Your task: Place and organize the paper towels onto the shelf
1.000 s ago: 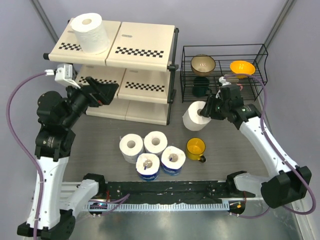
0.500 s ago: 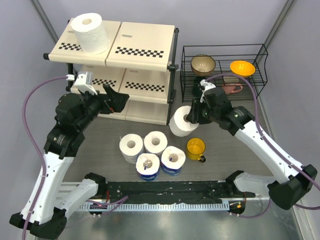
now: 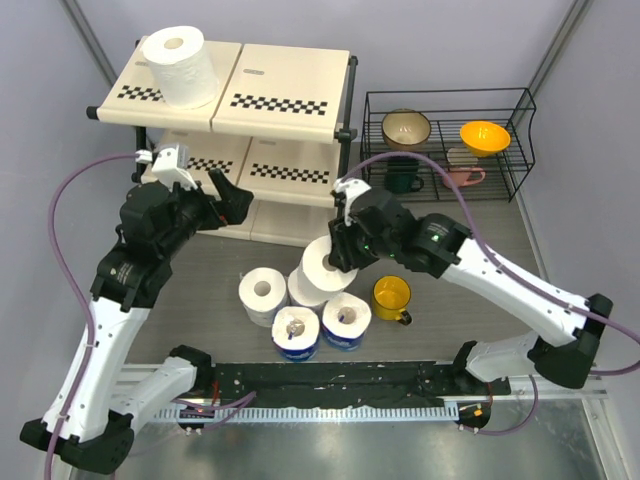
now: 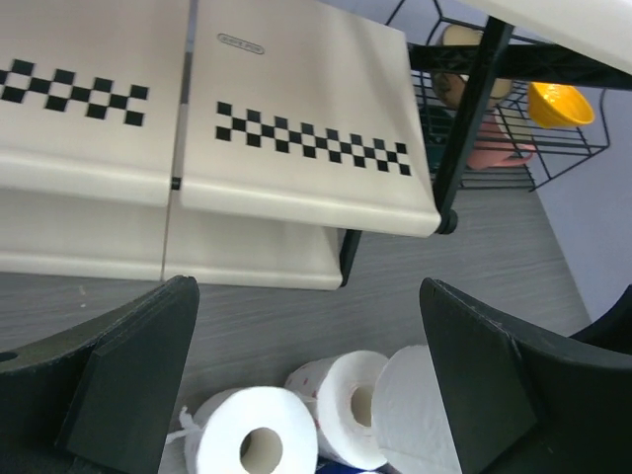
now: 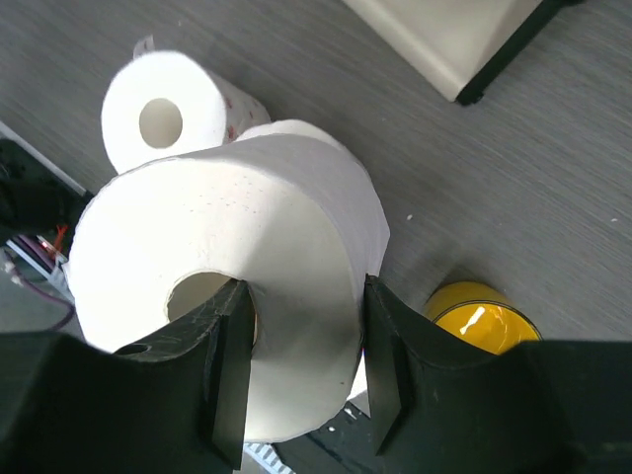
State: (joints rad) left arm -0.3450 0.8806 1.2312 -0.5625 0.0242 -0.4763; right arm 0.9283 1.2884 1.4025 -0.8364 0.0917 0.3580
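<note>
My right gripper needs to go down and to the left in the top view next and release the roll on the roll cluster's middle [image 3: 311,303], since the cluster's roll tops stand close together.
My right gripper [image 3: 335,250] is shut on a bare white paper towel roll [image 3: 322,268], one finger inside its core and the other on the outer wall [image 5: 395,355]. The roll hangs over the cluster on the table: two bare rolls [image 3: 262,292] and two in blue wrappers [image 3: 296,333]. Another bare roll [image 3: 180,65] stands on the top left board of the shelf [image 3: 290,85]. My left gripper [image 3: 228,197] is open and holds nothing, in front of the shelf's middle tier. In its wrist view the cluster rolls [image 4: 252,434] lie below the wide fingers [image 4: 128,385].
A yellow mug [image 3: 392,297] stands right of the cluster, close under the right forearm. A black wire rack [image 3: 450,140] with bowls and mugs sits at the back right. The arms' base rail [image 3: 330,385] runs along the near edge.
My right arm has carried the roll leftward from beside the wire rack to above the cluster. My left arm swung a little right and stayed open.
</note>
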